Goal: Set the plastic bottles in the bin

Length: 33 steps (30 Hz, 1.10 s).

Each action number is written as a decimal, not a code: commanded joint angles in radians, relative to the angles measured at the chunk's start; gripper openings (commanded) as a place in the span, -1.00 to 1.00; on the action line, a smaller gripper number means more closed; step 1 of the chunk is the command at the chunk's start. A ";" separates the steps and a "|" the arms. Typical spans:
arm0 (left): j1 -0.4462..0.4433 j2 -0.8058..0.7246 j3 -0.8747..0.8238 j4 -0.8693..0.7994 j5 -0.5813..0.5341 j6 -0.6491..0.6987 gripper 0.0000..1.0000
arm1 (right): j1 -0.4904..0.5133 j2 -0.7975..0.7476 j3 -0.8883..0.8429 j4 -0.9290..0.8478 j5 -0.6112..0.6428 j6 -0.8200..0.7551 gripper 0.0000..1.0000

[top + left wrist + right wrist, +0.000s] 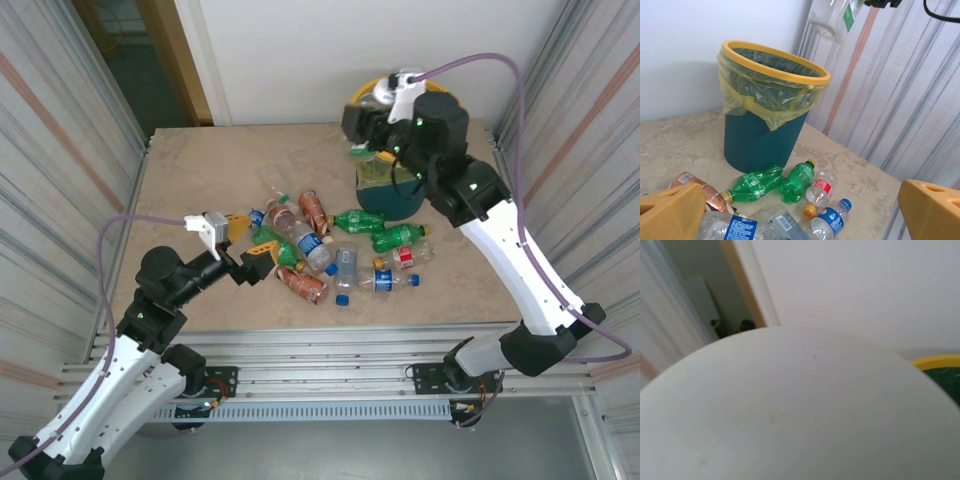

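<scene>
The clear bottle is still hanging higher than the bin's yellow rim, so my right gripper should next move outward and down into the bin's opening and release the bottle.
Several plastic bottles, clear, green and brown-orange, lie in a pile on the table in front of the bin. The bin is teal with a yellow rim and a yellow-green liner. My left gripper is open at the left edge of the pile, and nothing is between its orange fingers. My right gripper hovers above the bin, shut on a clear bottle with a green label. A pale, blurred, rounded surface sits close to the right wrist camera, with the bin's yellow rim behind it.
Striped curtains close in the table on the left and right, with a white wall behind. The bin stands at the back right near the right wall. Two green bottles lie closest to the bin's base. Bare tabletop lies at the back left.
</scene>
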 commanded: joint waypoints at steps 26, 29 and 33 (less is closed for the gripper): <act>-0.008 0.005 0.014 -0.212 -0.351 -0.065 0.97 | -0.402 0.539 0.372 -0.160 -0.294 0.033 -0.46; -0.009 0.007 0.012 -0.217 -0.352 -0.074 0.97 | -0.402 0.580 0.388 -0.179 -0.311 0.036 -0.40; -0.008 0.009 0.003 -0.213 -0.359 -0.084 0.98 | -0.402 0.627 0.409 -0.207 -0.336 0.035 -0.31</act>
